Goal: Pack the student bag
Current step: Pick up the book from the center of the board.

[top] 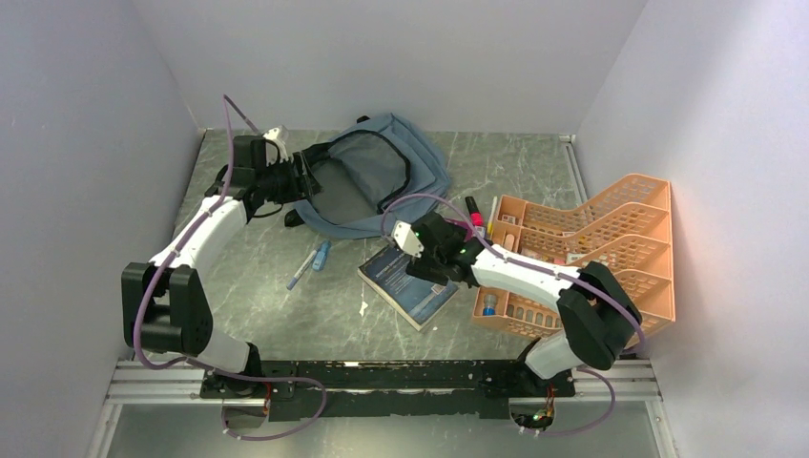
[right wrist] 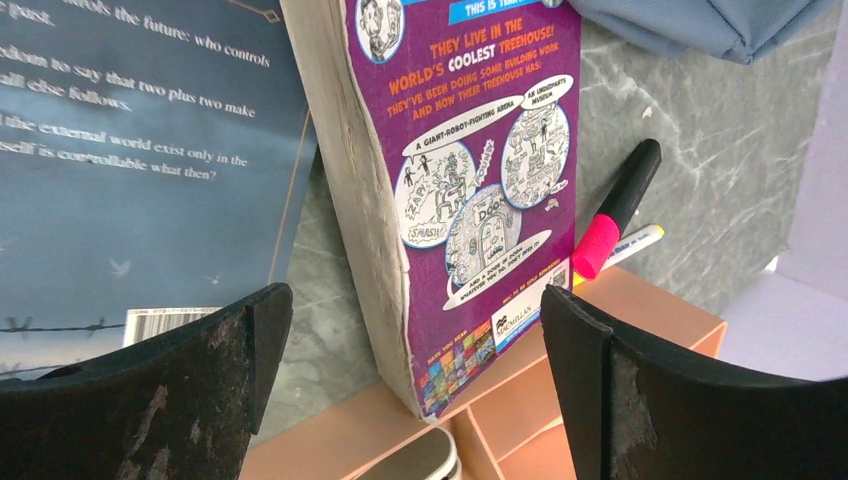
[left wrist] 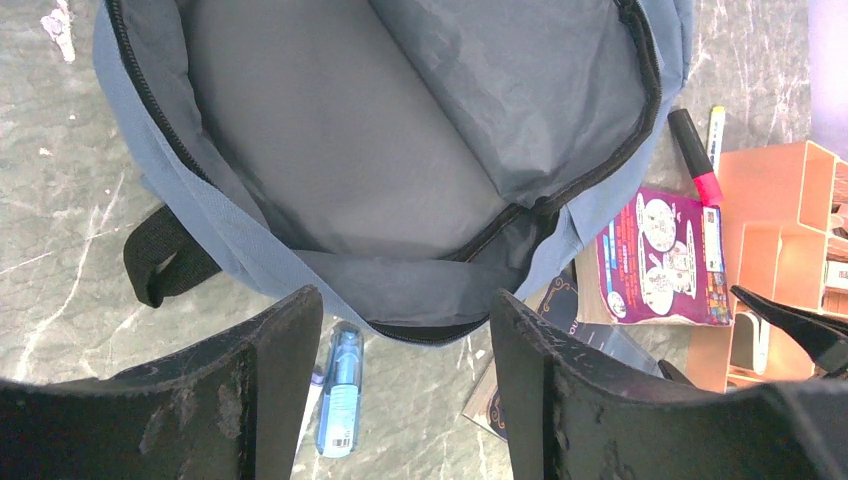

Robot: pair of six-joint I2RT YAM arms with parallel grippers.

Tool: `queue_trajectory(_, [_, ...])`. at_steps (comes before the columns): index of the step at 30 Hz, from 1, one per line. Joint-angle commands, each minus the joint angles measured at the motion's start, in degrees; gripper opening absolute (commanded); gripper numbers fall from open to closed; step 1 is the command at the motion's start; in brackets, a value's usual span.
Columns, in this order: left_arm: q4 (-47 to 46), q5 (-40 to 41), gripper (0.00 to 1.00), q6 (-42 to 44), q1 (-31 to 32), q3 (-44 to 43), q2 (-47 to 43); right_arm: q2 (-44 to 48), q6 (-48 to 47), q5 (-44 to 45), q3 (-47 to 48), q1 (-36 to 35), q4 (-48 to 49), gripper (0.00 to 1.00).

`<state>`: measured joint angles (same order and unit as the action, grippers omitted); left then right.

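My right gripper goes down next over the page edge of the purple paperback, with one finger in the gap, since a gap lies open between the dark blue book (top: 410, 279) and that edge.
The student bag (top: 374, 176) lies at the back of the table with its main zip undone and its grey lining (left wrist: 330, 150) showing. My left gripper (top: 303, 179) hovers at the bag's left rim, and its jaws (left wrist: 405, 300) are open with nothing gripped. Open too, my right gripper (top: 446, 252) hangs above a purple paperback (right wrist: 470, 180), which leans with a corner on the orange organiser (right wrist: 640, 330). That gripper (right wrist: 418, 298) straddles the book without touching it. A dark blue book (top: 410, 279) lies flat beside the paperback.
A blue pen (top: 321, 255) and a thinner pen (top: 299, 274) lie on the table left of the dark book. A black and pink marker (top: 474, 212) and a white pen (right wrist: 640, 240) rest between bag and organiser (top: 611, 239). White walls close in on both sides.
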<state>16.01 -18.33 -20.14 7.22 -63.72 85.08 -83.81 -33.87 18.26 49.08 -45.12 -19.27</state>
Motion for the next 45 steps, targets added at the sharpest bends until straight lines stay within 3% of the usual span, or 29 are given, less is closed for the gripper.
queue_trajectory(1, [-0.56,-1.37,0.66,0.71,-0.10,0.54,-1.32,-1.00,-6.06,2.29,-2.58,-0.07,3.85,0.99])
queue_trajectory(22, [-0.87,-2.92,0.66,0.38,-1.08,0.86,-0.63,-8.40,-12.98,-0.26,-5.65,3.48,13.19,0.99])
queue_trajectory(32, [-1.48,-4.74,0.66,-0.23,-2.45,1.05,-0.10,-14.41,-13.98,2.88,-5.16,3.90,18.67,0.98])
queue_trajectory(45, [-2.11,-5.93,0.66,-0.69,-3.26,1.49,0.00,-16.06,-10.88,2.25,-3.35,4.88,18.97,0.55])
